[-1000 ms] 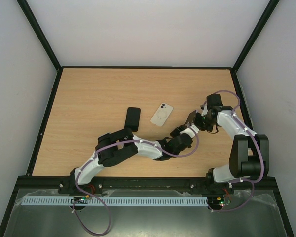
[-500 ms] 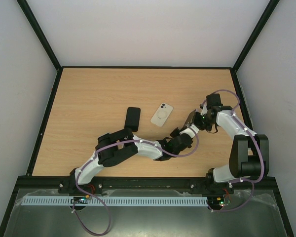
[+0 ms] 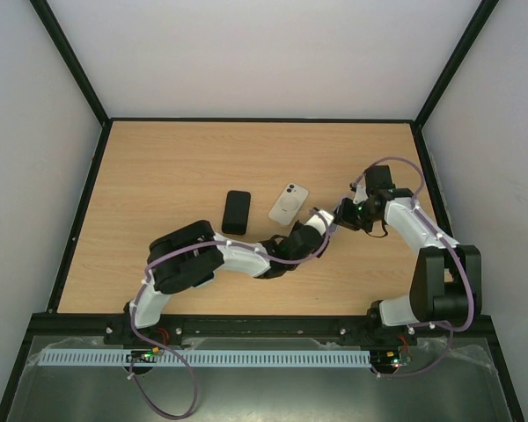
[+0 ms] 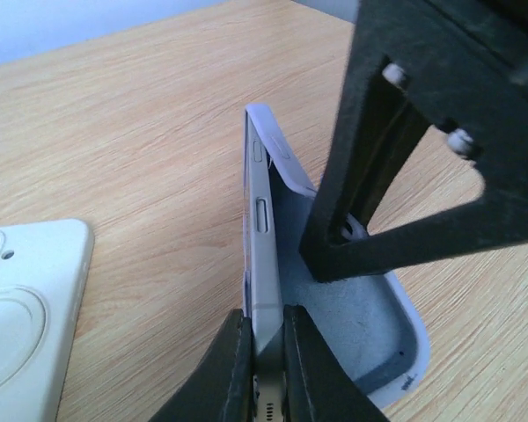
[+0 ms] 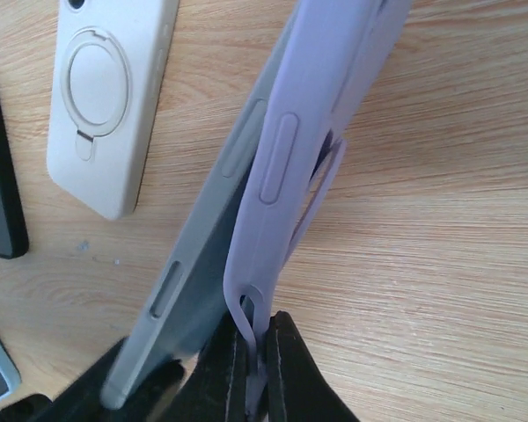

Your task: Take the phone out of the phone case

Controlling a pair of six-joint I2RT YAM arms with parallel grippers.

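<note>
The phone, long side peeled from its case [image 4: 383, 338], goes back and down with my left gripper next, for release on the tabletop near the white cased phone.
A grey phone [image 4: 259, 255] stands on edge above the wooden table, its long side peeled partly out of a lavender case [image 4: 383, 338] with a grey lining. My left gripper [image 4: 266, 356] is shut on the phone's bottom end. My right gripper [image 5: 256, 365] is shut on the thin rim of the lavender case [image 5: 312, 123], with the phone [image 5: 189, 281] angled away to its left. In the top view the left gripper [image 3: 326, 219] and the right gripper [image 3: 341, 214] meet at the table's right middle. The phone and case are mostly hidden there.
A white cased phone with a ring holder [image 3: 288, 204] lies just left of the grippers and also shows in the right wrist view [image 5: 106, 97]. A black phone-sized slab [image 3: 237, 212] lies further left. Black frame rails border the table [image 3: 158, 167].
Both grippers have moved left and slightly back with the phone and case, closer to the white cased phone. The left arm's elbow has swung left.
</note>
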